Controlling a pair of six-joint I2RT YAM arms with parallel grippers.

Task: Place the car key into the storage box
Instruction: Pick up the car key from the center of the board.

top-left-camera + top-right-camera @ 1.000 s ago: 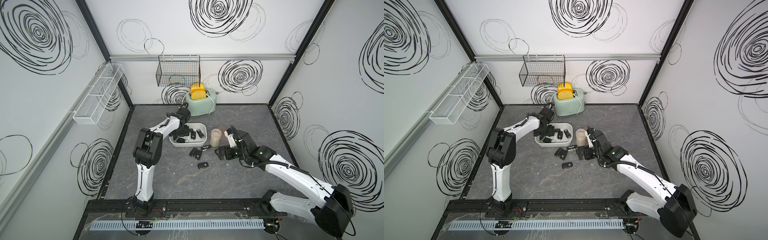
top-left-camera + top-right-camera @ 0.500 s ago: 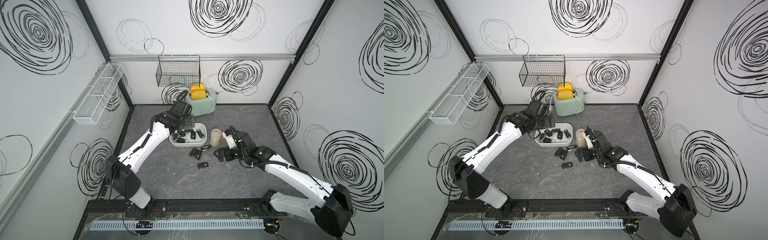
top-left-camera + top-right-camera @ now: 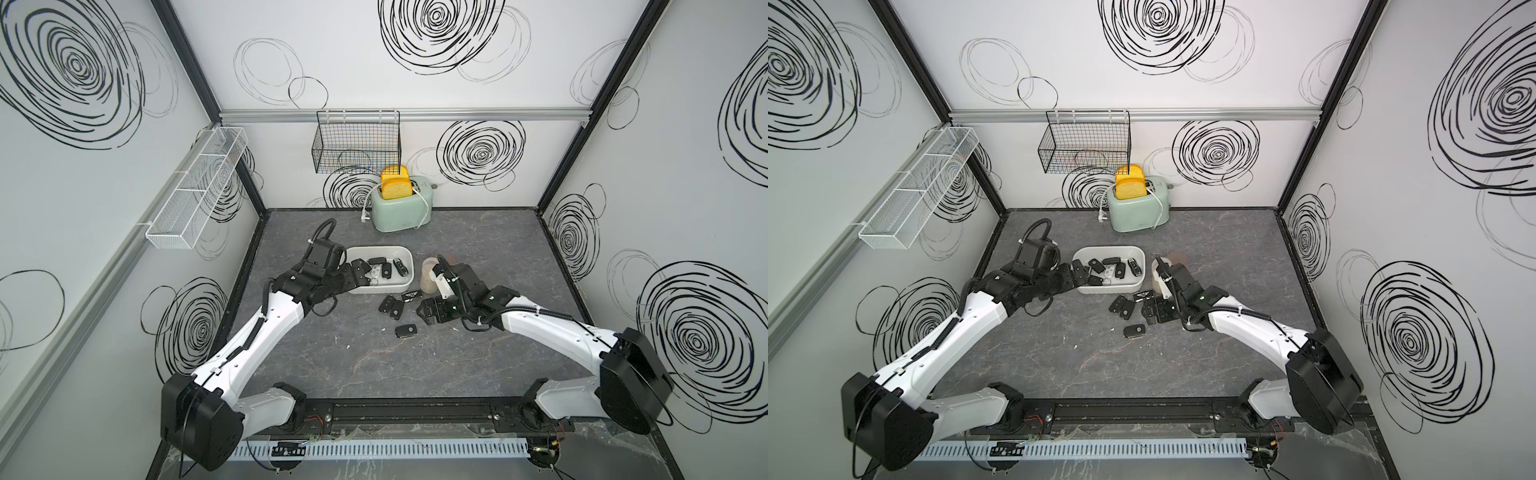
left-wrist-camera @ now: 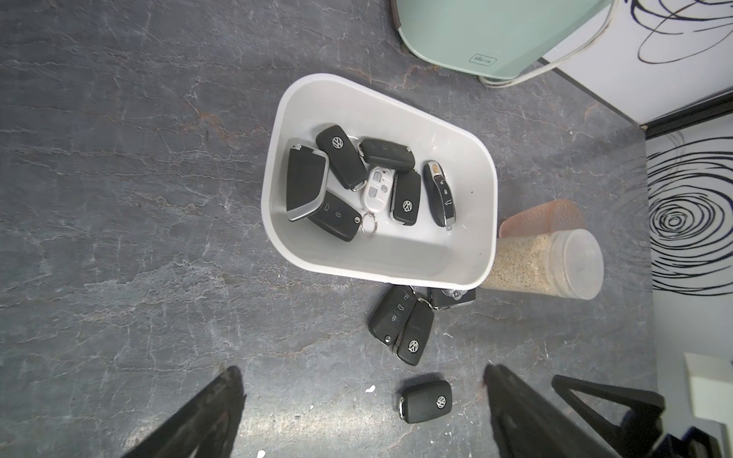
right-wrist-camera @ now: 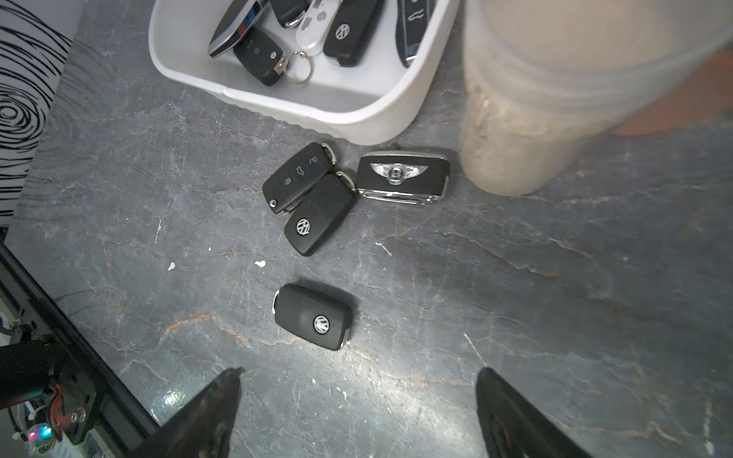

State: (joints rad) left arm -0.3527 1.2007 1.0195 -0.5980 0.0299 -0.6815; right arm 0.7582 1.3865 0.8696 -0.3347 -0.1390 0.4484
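Observation:
I need to turn my right gripper next and bring it down and back over the lone black car key (image 3: 406, 330) (image 5: 313, 316), because that key is below my right gripper and closer to my base.
The white storage box (image 3: 406, 254) sits mid-table and holds several car keys (image 4: 405, 196). On the table in front of it lie two black keys side by side (image 5: 307, 198), a winged-badge key (image 5: 402, 176), and a lone black car key (image 5: 313, 316) nearer the front, also seen in the left wrist view (image 4: 426, 401) and in both top views (image 3: 406, 331) (image 3: 1134, 331). My left gripper (image 3: 358, 273) hovers open and empty at the box's left end. My right gripper (image 3: 430, 311) hangs open and empty just right of the loose keys, with the lone key just ahead of its fingertips (image 5: 226, 386).
A clear jar of grains (image 3: 428, 276) stands against the box's right end, close to my right wrist. A mint toaster with yellow toast (image 3: 401, 208) stands at the back wall. A black wire basket (image 3: 357, 143) and a white mesh tray (image 3: 195, 195) hang on the walls.
My left arm has swung down and stretched out low, and its gripper has drawn back from inside the box to its left end. The right gripper has shifted only slightly.

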